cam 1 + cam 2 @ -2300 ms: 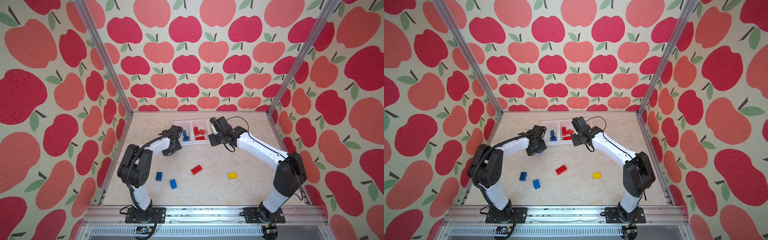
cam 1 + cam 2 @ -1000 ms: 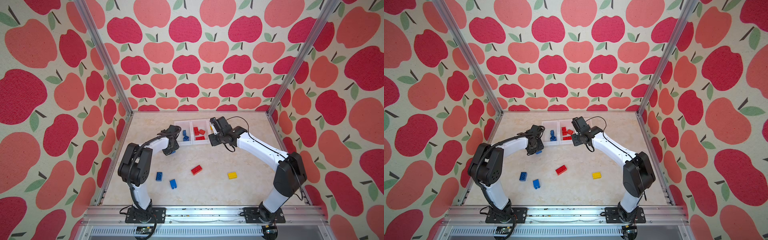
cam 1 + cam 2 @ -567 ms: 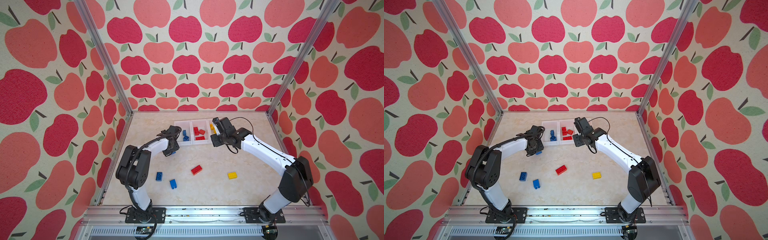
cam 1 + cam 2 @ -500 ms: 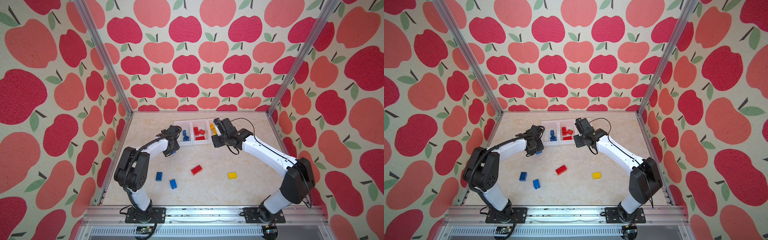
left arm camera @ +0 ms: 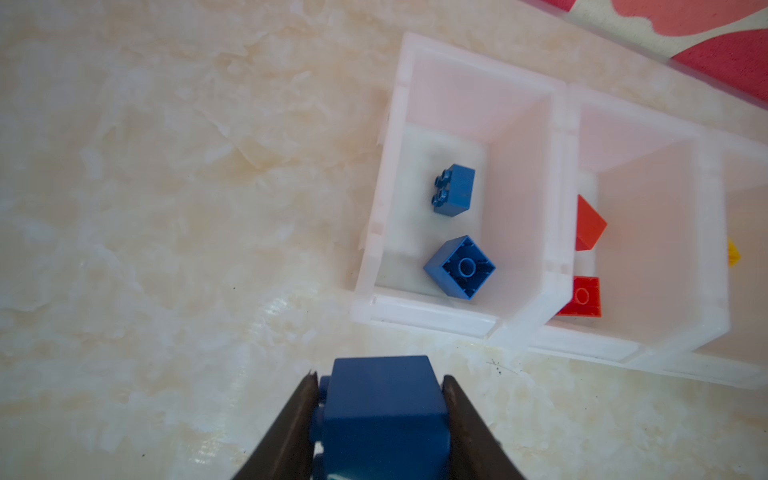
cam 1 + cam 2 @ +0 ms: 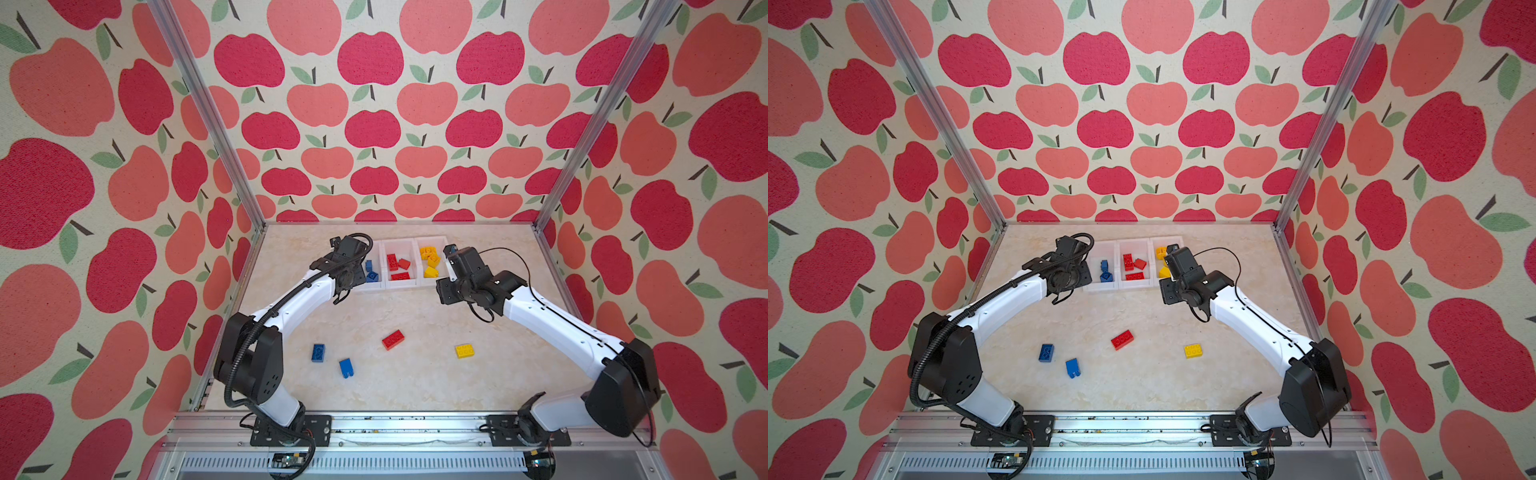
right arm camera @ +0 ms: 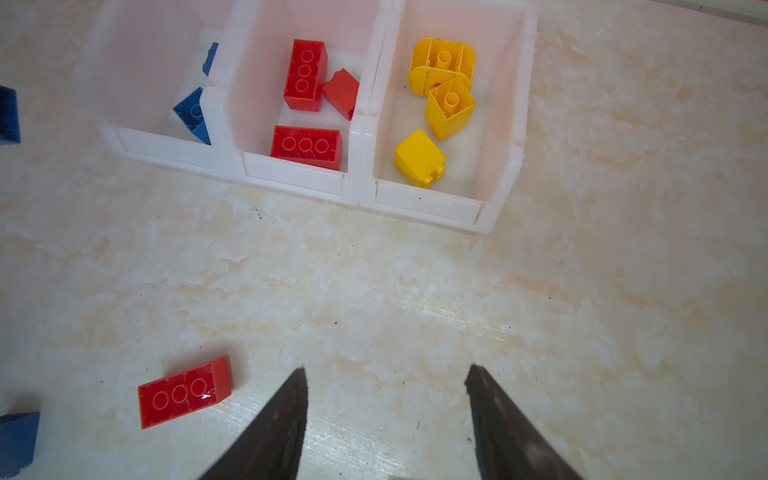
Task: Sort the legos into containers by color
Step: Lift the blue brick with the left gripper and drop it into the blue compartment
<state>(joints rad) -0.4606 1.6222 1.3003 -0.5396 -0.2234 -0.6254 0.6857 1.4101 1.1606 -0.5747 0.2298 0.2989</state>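
Observation:
The container already holding blue legos is outward of my left gripper, so I should carry this matching blue lego outward over its near end [image 6: 1096,281] [image 5: 409,268] and release it.
My left gripper [image 5: 379,377] is shut on a blue lego [image 5: 384,399], held above the table just short of the left container [image 5: 424,316], which holds two blue legos [image 5: 459,268]. In both top views the three white containers [image 6: 399,284] [image 6: 1133,284] stand in a row at the back. The middle one holds three red legos [image 7: 305,145], the right one three yellow legos [image 7: 419,162]. My right gripper [image 7: 386,369] hangs open and empty over bare table in front of the yellow container. A red lego [image 7: 183,390] lies beside it.
Loose on the table's front half lie two blue bricks [image 6: 318,353] [image 6: 345,368], the red oblong brick [image 6: 393,339] and a yellow brick [image 6: 464,350]. Apple-patterned walls and metal posts close in the table on three sides.
The right gripper has drawn back from over the yellow container, toward the front and right. The left gripper has carried its blue brick slightly closer to the containers.

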